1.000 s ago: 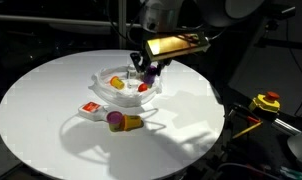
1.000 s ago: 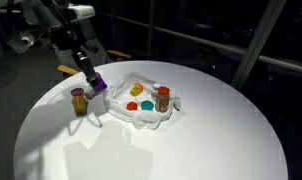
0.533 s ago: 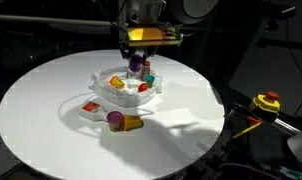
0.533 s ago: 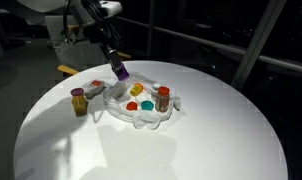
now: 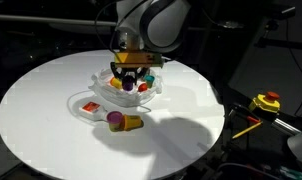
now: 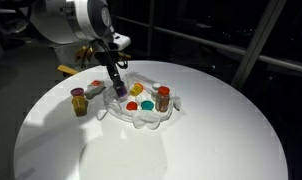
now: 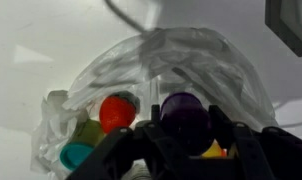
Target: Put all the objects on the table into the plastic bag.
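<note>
My gripper will next lower the purple toy cup slightly inside the bag's rim, between the red piece and the yellow cup, then open.
My gripper point(image 5: 128, 80) point(image 6: 118, 86) point(image 7: 181, 128) is shut on a purple toy cup point(image 5: 127, 85) point(image 6: 121, 91) point(image 7: 181, 113), low over the near-left part of the plastic bag point(image 5: 103, 84) point(image 6: 143, 118) point(image 7: 191, 55). The bag lies open on the round white table point(image 5: 51, 130) point(image 6: 191, 150). Inside it I see a strawberry, a yellow cup point(image 6: 133, 105), a green one point(image 6: 148, 105) point(image 7: 76, 155) and a red-capped bottle point(image 6: 163, 97). Outside the bag lie a red-and-white bottle point(image 5: 91, 105) point(image 6: 96, 88) and a small purple-topped amber item point(image 5: 121, 122) point(image 6: 78, 100).
A yellow-and-red emergency stop button point(image 5: 266, 102) sits off the table's edge at one side. Dark window frames and railings stand behind the table. The arm's body hangs above the bag's far side.
The gripper has carried the purple cup from the bag's near side in over the bag and lowered it. The items on the table have not moved.
</note>
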`<state>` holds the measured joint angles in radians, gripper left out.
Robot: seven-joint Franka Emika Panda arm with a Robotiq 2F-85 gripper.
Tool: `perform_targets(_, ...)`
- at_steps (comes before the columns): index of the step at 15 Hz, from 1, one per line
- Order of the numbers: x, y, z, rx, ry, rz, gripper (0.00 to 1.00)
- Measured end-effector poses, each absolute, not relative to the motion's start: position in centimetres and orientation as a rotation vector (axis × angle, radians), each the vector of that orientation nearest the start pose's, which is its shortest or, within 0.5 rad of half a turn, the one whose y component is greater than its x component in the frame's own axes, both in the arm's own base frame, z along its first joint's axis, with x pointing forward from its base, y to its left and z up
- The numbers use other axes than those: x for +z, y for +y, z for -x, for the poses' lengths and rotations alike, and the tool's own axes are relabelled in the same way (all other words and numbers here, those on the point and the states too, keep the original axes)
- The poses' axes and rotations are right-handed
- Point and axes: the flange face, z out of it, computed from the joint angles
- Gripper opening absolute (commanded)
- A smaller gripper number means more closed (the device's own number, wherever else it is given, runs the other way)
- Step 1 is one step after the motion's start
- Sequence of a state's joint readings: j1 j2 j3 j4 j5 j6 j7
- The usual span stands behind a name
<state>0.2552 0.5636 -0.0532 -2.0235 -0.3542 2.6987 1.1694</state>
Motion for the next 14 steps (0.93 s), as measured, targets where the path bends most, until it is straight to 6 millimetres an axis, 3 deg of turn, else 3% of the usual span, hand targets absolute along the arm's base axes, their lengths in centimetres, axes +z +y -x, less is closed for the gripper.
perform_targets(2,15.7,13.6,-59.9,-0.282,1.025,3.035,0.26)
perform_targets(3,14.9,13.6,-60.2,-0.261,1.027,3.033,0.76)
perform_targets(5,13.9,13.5,-60.8,-0.240,1.033,3.030,0.83)
perform_targets(7,13.8,13.4,-61.1,-0.228,1.047,3.055,0.99)
perform_targets(10,15.4,14.5,-61.1,-0.264,1.073,3.103,1.00)
perform_targets(14,19.1,19.4,-59.2,-0.318,0.957,3.214,1.00)
